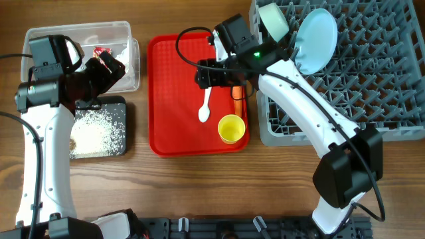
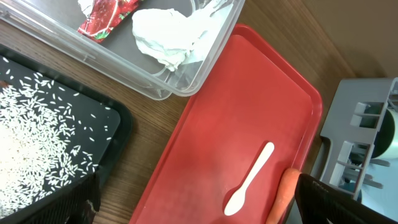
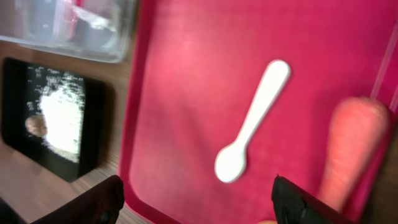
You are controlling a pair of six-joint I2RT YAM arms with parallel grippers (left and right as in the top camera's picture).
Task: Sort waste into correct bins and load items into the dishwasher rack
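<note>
Next, my left gripper will leave the clear tub and cross the red tray back and down onto the yellow cup's rim nearest the spoon, since the cup's opening faces up.
The white spoon (image 1: 205,106) lies on the red tray (image 1: 166,126), with the yellow cup (image 1: 231,128) upright near its front right corner. The orange carrot (image 1: 237,99) lies by the tray's right edge, partly under my right arm. My right gripper (image 1: 206,75) hovers open and empty above the spoon (image 3: 252,121), carrot (image 3: 351,146) to its right. My left gripper (image 1: 109,66) is open and empty over the clear tub (image 1: 40,36), which holds the red wrapper (image 2: 106,15) and white tissue (image 2: 165,37). Rice (image 1: 99,129) and a brown lump (image 3: 36,126) lie in the black tray (image 1: 118,105).
The grey rack (image 1: 372,79) stands at the right, with the pale-blue plate (image 1: 315,40) and a mint bowl (image 1: 272,20) standing between its pegs near the back left corner. My right arm crosses the rack's left edge. Bare wood lies in front of the trays.
</note>
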